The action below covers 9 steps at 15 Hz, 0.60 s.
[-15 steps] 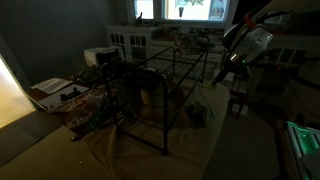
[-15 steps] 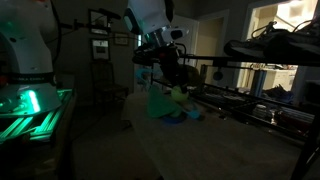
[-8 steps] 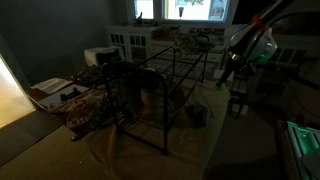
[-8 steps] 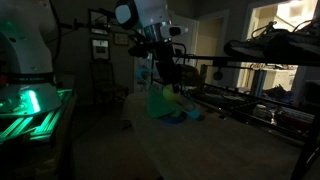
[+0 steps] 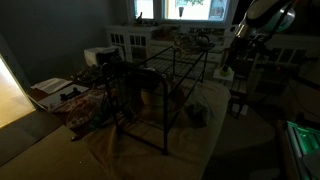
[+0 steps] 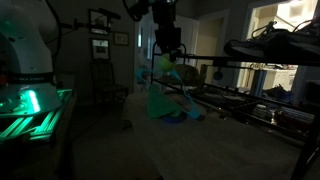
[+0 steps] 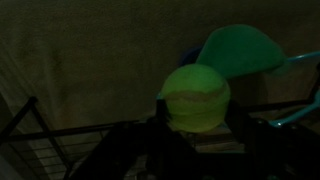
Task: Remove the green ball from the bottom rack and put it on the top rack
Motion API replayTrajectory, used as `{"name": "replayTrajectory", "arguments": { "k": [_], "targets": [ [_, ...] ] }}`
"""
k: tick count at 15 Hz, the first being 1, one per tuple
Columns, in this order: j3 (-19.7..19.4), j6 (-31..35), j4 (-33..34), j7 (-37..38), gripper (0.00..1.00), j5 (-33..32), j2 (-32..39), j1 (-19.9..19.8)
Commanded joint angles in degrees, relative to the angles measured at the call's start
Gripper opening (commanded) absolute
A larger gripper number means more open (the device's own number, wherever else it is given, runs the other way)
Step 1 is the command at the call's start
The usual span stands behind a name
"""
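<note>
My gripper should lift the ball next and carry it outward to the top rack (image 6: 210,58) to let it go, because the top rack's bar is about level with the ball.
My gripper (image 7: 195,135) is shut on the green ball (image 7: 195,97), a tennis-type ball that fills the middle of the wrist view. In an exterior view the gripper (image 5: 232,58) hangs high at the right, past the far end of the black wire rack (image 5: 160,85). The top rack (image 5: 178,63) lies below and left of it. The bottom rack (image 5: 135,100) is dim. In an exterior view the gripper (image 6: 169,50) holds the ball (image 6: 167,63) at about the height of the rack's top bar (image 6: 255,64). Rack bars (image 7: 40,135) cross the wrist view's lower left.
A green and blue heap (image 6: 162,102) lies on the cloth-covered table below the gripper; it also shows in the wrist view (image 7: 240,48). Boxes and clutter (image 5: 60,95) sit beside the rack. A green-lit device (image 6: 30,105) stands at my own arm's base.
The arm has risen with the green ball in the gripper, from beside the rack's lower part to about the top bar's height.
</note>
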Motion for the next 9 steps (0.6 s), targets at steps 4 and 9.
{"name": "replayTrajectory", "arguments": {
  "k": [4,9],
  "targets": [
    [-1.09,-4.79,6.14,2.25,0.36,2.54,-5.8,5.0],
    [-2.98,4.62,9.47,-2.99,0.36,11.6,-2.8,10.79]
  ]
}}
